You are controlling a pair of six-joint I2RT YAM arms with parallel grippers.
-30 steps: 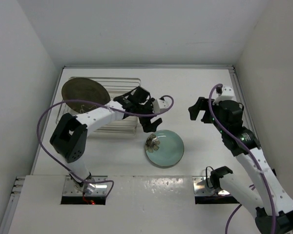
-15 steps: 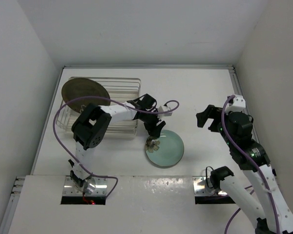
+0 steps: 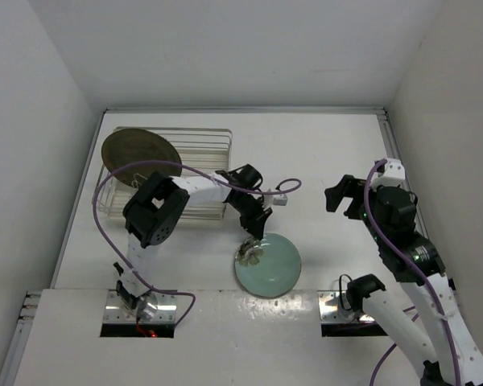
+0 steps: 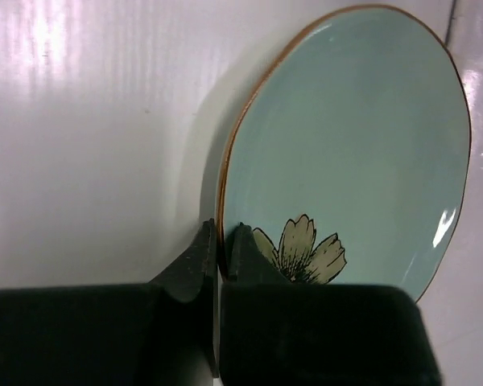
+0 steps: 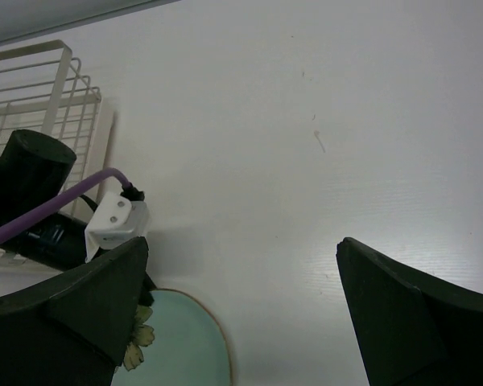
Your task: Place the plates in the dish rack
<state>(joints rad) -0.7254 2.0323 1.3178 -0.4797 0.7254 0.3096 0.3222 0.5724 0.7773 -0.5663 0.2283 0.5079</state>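
I need to lift my left gripper, carry it outward beside the brown plate and lower it to release, because that rack end is to its left in the top view.
A pale mint-green plate [image 3: 267,263] with a flower mark lies on the white table in front of the dish rack [image 3: 201,145]. My left gripper [image 3: 253,236] is shut on its rim beside the flower. In the left wrist view the rim runs between the two closed fingers [image 4: 245,253], and the plate [image 4: 354,145] stands tilted with a shadow under it. A dark brown plate [image 3: 139,150] leans in the left end of the rack. My right gripper [image 3: 339,195] hangs open over bare table at the right, holding nothing; its view shows the mint plate [image 5: 177,346] at lower left.
The wire rack [image 5: 32,88] sits at the table's far left, next to the left wall. The left arm's purple cable [image 3: 113,181] loops over the rack. White walls close in the table at left, back and right.
My left gripper has come down and shut on the mint plate's rim, and the plate has shifted toward the near edge. The right arm drew back to the right, then held still.
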